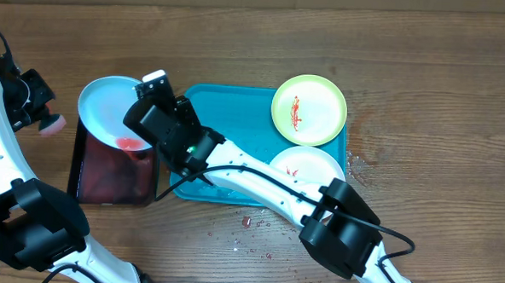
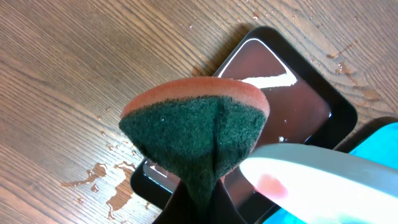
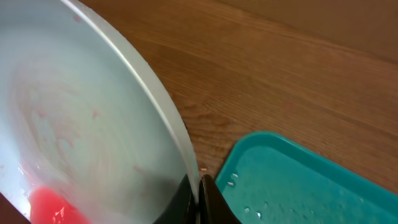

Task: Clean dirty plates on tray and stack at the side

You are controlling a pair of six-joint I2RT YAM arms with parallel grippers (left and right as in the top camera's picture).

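Note:
My right gripper should next go down to the right in the overhead view and let go of the plate, since the turquoise tray's bare bottom lies below on that side.
My right gripper (image 1: 148, 111) is shut on the rim of the light-blue-rimmed plate (image 1: 109, 108) and holds it tilted over the black tray (image 1: 87, 173); red liquid pools at the plate's low edge. The plate also shows in the right wrist view (image 3: 81, 124), pinched between the fingers (image 3: 198, 193). My left gripper (image 1: 34, 106) is shut on a sponge (image 2: 193, 134), pink with a green scouring face, at the far left beside the plate. The yellow-green plate (image 1: 309, 110) with a red smear and the white plate (image 1: 307, 169) sit on the turquoise tray (image 1: 229, 102).
The black tray with reddish inside lies left of the turquoise tray and shows in the left wrist view (image 2: 336, 112). Water drops and red specks (image 1: 249, 222) lie on the wooden table in front of the turquoise tray. My right arm crosses over the turquoise tray.

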